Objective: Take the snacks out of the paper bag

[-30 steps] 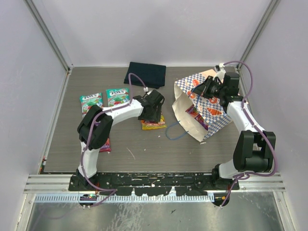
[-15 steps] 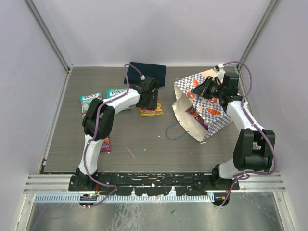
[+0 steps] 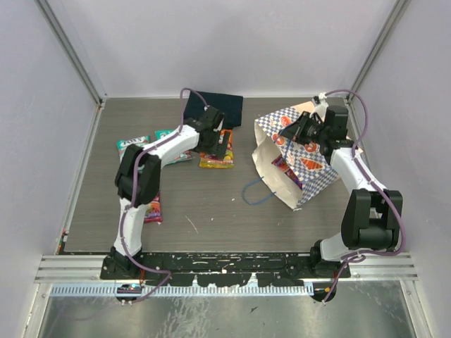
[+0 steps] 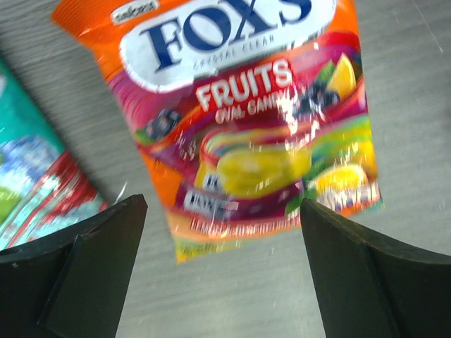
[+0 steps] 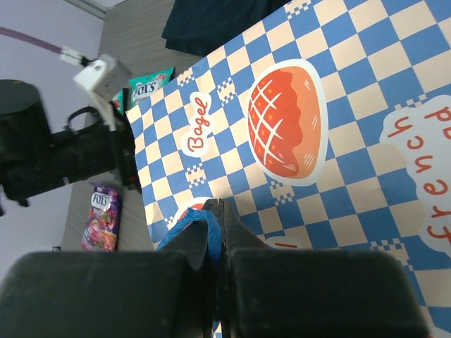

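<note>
The robot's right gripper will next pull the cord handle (image 5: 201, 229) to the gripper's left in the top view, toward the bare table by the opening of the paper bag, and let go of it.
An orange snack pouch (image 4: 246, 120) lies flat on the table, and my left gripper (image 4: 222, 205) hovers over its lower end, open, with its black fingers (image 4: 91, 267) clear on either side. From above, that pouch (image 3: 215, 162) sits just left of the paper bag (image 3: 310, 172), under my left gripper (image 3: 223, 144). The checkered bag (image 5: 317, 127) lies tipped with its mouth facing left, and more snacks (image 3: 285, 167) show inside. My right gripper (image 5: 222, 211) is shut on the bag's blue cord handle (image 5: 201, 229). Teal pouches (image 3: 132, 145) and a purple pouch (image 3: 152, 210) lie on the left.
A folded dark navy cloth (image 3: 215, 105) lies at the back, just behind the left gripper. The bag's other blue handle (image 3: 257, 193) loops onto the table in front of the bag. White walls close in both sides and the back.
My left gripper carried the orange pouch toward the back and left, then opened and let it go on the table. The right gripper and the bag have not moved.
</note>
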Controlling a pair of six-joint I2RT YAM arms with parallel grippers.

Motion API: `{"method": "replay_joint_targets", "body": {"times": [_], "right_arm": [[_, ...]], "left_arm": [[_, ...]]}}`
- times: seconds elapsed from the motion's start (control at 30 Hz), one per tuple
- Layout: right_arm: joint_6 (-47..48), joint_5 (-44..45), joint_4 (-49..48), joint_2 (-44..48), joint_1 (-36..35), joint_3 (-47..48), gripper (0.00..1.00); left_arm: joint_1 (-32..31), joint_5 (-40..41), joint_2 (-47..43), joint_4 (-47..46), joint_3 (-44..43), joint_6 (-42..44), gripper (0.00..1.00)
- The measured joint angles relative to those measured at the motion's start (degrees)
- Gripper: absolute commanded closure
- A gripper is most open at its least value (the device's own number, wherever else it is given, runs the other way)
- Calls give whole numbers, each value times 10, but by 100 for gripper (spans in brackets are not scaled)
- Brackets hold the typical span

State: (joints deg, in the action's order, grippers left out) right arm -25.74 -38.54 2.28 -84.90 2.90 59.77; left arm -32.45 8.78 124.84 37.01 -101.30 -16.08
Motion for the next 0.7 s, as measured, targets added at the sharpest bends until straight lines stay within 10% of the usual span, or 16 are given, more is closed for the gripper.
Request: {"method": "replay_joint_targets", "body": {"times": [0.7], "right_arm": [[-8, 205, 8, 69, -476, -44, 99]], "left_arm": [[75, -11, -472, 1, 283, -11, 1]]}}
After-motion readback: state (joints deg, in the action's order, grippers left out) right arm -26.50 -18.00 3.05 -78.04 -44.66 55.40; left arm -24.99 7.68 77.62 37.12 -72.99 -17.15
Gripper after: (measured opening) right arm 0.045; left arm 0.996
